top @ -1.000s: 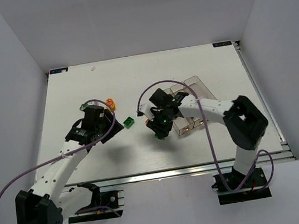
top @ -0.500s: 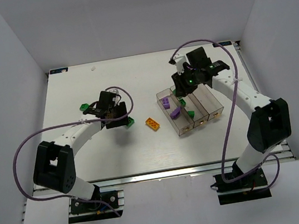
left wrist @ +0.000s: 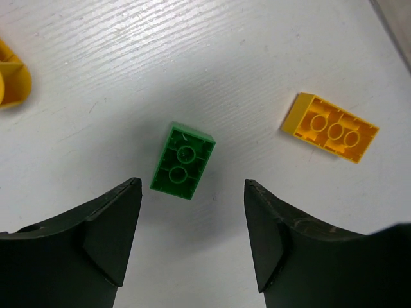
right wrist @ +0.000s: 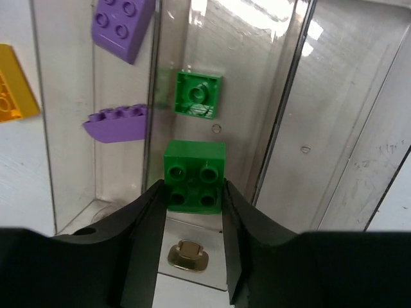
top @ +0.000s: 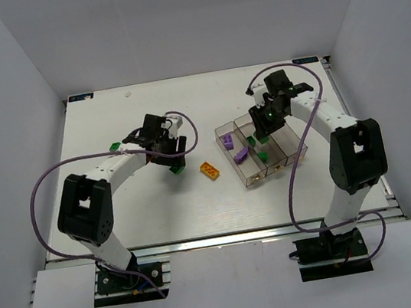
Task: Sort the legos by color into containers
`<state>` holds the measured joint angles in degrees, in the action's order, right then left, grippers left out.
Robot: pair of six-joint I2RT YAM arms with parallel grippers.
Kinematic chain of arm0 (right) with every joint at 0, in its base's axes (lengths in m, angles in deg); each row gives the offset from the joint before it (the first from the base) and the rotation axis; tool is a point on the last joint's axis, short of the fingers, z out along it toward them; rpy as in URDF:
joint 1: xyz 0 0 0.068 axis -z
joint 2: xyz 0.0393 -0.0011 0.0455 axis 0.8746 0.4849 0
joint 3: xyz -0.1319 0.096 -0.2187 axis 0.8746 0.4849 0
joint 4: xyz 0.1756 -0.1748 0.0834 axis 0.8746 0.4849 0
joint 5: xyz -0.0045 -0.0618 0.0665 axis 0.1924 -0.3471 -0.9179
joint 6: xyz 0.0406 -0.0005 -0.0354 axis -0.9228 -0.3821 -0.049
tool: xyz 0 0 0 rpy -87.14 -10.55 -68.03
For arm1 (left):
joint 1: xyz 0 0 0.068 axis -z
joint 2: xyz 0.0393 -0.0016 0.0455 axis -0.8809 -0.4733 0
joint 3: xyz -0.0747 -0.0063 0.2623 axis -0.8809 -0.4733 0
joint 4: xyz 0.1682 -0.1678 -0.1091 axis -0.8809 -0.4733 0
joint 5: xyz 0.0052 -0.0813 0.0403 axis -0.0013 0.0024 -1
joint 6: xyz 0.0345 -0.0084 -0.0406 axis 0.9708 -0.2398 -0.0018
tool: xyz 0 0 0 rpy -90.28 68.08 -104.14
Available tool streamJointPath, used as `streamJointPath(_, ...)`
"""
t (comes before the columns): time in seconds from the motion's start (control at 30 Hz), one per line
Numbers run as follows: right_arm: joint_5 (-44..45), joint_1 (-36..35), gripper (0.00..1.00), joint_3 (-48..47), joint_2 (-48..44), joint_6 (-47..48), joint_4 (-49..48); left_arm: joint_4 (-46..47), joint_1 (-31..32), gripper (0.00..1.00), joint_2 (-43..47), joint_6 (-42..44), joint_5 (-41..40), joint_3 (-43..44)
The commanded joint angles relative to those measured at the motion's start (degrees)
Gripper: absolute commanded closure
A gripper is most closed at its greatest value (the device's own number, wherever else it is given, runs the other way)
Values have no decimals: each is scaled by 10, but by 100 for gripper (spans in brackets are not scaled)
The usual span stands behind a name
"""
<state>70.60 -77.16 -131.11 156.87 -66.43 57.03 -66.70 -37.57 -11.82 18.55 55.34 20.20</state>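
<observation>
My left gripper will go down around the long sides of the green brick (top: 177,169) (left wrist: 183,162) next and close, because the brick lies studs-down below its open fingers, with those sides facing them.
The three joined clear bins (top: 281,141) stand right of centre. The left bin holds two purple bricks (right wrist: 122,19). The middle bin (right wrist: 257,77) holds a green square brick (right wrist: 198,94). My right gripper (right wrist: 192,192) is shut on a green 2x2 brick (right wrist: 194,175) and holds it over the middle bin's near end; it also shows in the top view (top: 264,131). My left gripper (left wrist: 192,189) is open, just above the table, with a green brick (left wrist: 183,161) lying studs-down ahead of its fingertips. An orange-yellow brick (left wrist: 330,127) lies to its right and also shows in the top view (top: 209,170).
Another green brick (top: 115,146) lies left of the left arm. A curved yellow piece (left wrist: 13,74) sits at the left edge of the left wrist view. The right bin (right wrist: 359,115) looks empty. A gold mark (right wrist: 188,255) sits at the middle bin's near end.
My right gripper has risen from the table just left of the bins to over the middle bin. My left gripper has shifted right, over the green brick.
</observation>
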Motion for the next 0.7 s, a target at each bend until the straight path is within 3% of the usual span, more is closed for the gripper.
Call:
streamJointPath(0.0,-14,10,56,-13,5,13,11,-10,4,25,-16,57,19,26)
streamJointPath(0.03,-18,9,52,-14,6,15,13,-11,4,25,-20,64,21,27)
streamJointPath(0.1,-25,12,35,-25,7,19,22,-16,4,25,-38,72,23,38)
streamJointPath(0.17,-34,17,29,-28,5,21,24,-25,4,25,-49,85,16,49)
streamJointPath(0.5,-97,25,25,-33,-29,20,25,-30,10,29,-93,96,11,63)
streamJointPath(0.67,-106,30,25,-36,-37,16,25,-37,10,63,-96,84,-18,56)
